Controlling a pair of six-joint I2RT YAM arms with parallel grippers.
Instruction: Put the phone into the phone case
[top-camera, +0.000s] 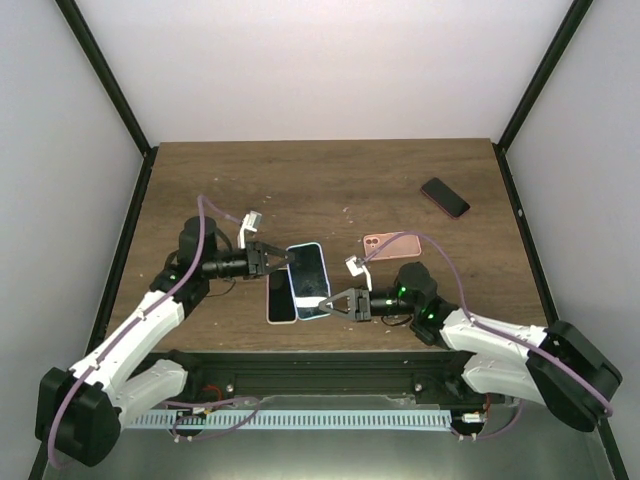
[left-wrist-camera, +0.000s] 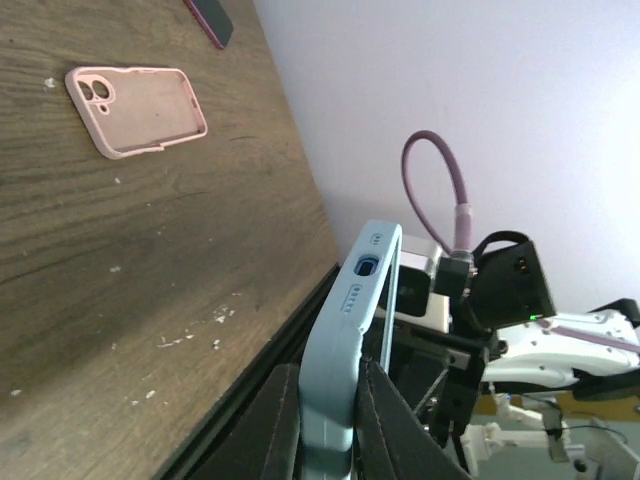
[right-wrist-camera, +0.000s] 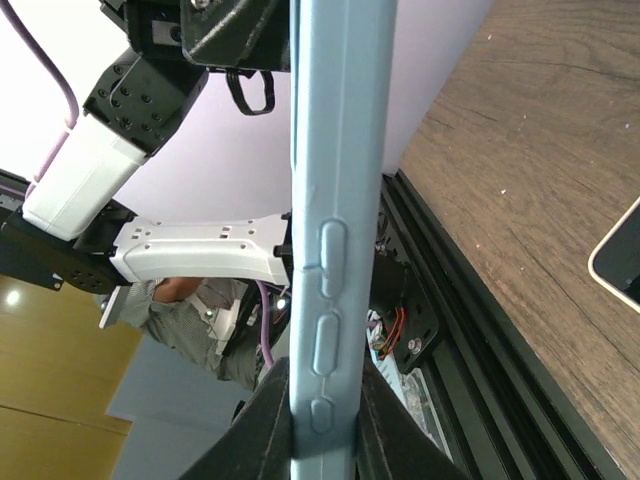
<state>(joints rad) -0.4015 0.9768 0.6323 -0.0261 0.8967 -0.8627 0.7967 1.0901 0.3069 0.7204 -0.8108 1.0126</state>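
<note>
My right gripper is above bare tabletop (top-camera: 334, 279) beside the black phone. Next it will go down, fingers tipping down, and release the case's near end clear of the phone.
A dark-screened phone in a light blue phone case (top-camera: 309, 279) is held above the table between both grippers. My left gripper (top-camera: 285, 260) is shut on its far left corner. My right gripper (top-camera: 328, 300) is shut on its near edge. In the left wrist view the case (left-wrist-camera: 352, 330) stands edge-on between the fingers of the left gripper (left-wrist-camera: 335, 420). In the right wrist view its button side (right-wrist-camera: 335, 250) sits in the shut right gripper (right-wrist-camera: 325, 420). A black phone with a white rim (top-camera: 281, 298) lies on the table, partly under the case. Its corner shows in the right wrist view (right-wrist-camera: 620, 262).
A pink phone case (top-camera: 383, 245) lies open side up right of centre, also in the left wrist view (left-wrist-camera: 135, 108). A dark red phone (top-camera: 445, 197) lies at the far right. The black frame rail (top-camera: 320, 365) runs along the table's near edge.
</note>
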